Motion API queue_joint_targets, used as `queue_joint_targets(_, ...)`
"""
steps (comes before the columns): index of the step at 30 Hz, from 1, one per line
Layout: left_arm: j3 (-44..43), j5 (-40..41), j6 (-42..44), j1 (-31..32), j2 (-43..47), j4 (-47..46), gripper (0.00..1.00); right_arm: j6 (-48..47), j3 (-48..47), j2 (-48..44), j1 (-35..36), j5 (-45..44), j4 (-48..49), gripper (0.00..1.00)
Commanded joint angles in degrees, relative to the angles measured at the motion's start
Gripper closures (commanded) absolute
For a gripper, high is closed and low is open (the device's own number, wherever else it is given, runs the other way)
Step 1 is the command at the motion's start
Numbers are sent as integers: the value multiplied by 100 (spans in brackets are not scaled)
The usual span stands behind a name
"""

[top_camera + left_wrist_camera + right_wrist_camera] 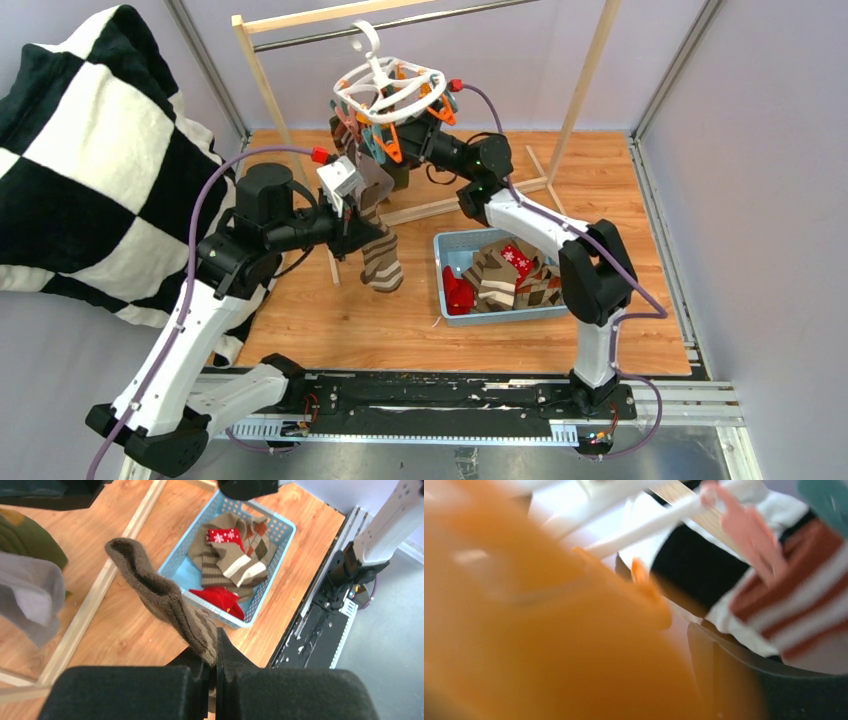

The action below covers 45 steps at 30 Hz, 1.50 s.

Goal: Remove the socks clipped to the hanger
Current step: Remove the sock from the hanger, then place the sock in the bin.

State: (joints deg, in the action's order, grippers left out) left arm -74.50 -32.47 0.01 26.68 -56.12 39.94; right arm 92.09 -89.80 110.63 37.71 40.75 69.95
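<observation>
The robot's right gripper should next move back from the clothespins and down to the taupe-brown sock's striped part (381, 261), which hangs back from and below the gripper, as the sock's cuff is unclipped.
The white hanger (388, 85) hangs by its hook from the rack's rod, orange and teal clothespins dangling below it. My left gripper (357, 226) is shut on a taupe-brown sock (165, 597) whose striped toe (382, 264) droops below the jaws. Its cuff sticks out with no clip on it. An olive sock (30, 540) and a grey sock (27, 597) hang nearby. My right gripper (424, 136) is up among the clothespins. A blurred orange clothespin (549, 645) fills its view beside one dark finger (804, 692), so the jaws' state is unclear. A striped sock (804, 610) shows behind.
A blue basket (448, 243) on the wooden floor to the right holds several socks, red snowflake and argyle among them. The wooden rack's posts (268, 95) and foot bar (95, 595) stand around the hanger. A black-and-white checkered blanket (90, 170) drapes at the left.
</observation>
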Motion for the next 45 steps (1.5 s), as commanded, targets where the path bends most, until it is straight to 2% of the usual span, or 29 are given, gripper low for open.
queue_joint_targets(1, 215, 103, 268, -48, 300, 276, 100, -957, 834, -732, -195, 214, -532, 1)
queue_joint_targets(9, 299, 98, 347, -57, 403, 458, 100, -2279, 2772, -1968, -798, 33, -1852, 0)
queue_joint_targets(11, 348, 77, 354, -57, 395, 485, 100, -3154, 3063, -2373, -872, -31, -2791, 0)
queue_joint_targets(13, 418, 74, 338, -57, 394, 488, 100, -4409, 3219, -2885, -865, -407, -4044, 0)
queue_joint_targets(15, 453, 66, 335, -57, 394, 483, 100, -5498, 3436, -3441, -818, -720, -4801, 0)
queue_joint_targets(18, 478, 14, 259, -74, 366, 421, 100, -6944, 4023, -4407, -537, -1058, -5239, 0)
queue_joint_targets(22, 519, -280, -147, -134, 241, 80, 100, -8381, 4765, -5527, 154, -1136, -4861, 0)
queue_joint_targets(26, 511, -623, -571, -158, 102, -186, 100, -9291, 4745, -5602, 892, -984, -4741, 0)
queue_joint_targets(30, 430, -909, -820, -184, 13, -207, 100, -10279, 4309, -5244, 1557, -1304, -4918, 0)
queue_joint_targets(34, 292, -1087, -950, -215, -66, -191, 100, -10796, 3916, -4765, 1800, -1511, -4871, 0)
queue_joint_targets(38, 261, -1242, -1060, -224, -116, -201, 100, -10836, 3640, -4295, 1827, -1377, -4530, 1)
queue_joint_targets(39, 253, -1264, -1086, -224, -119, -213, 100, -10835, 3558, -4153, 1834, -1331, -4512, 3)
queue_joint_targets(42, 198, -1319, -1125, -233, -102, -194, 100, -10848, 3413, -3974, 1879, -1180, -4565, 18)
queue_joint_targets(44, 143, -1302, -1076, -237, -121, -101, 100, -10840, 3372, -3961, 1876, -1029, -4680, 40)
queue_joint_targets(45, 105, -1287, -1029, -241, -138, -28, 92, -10836, 3335, -3976, 1879, -979, -4817, 56)
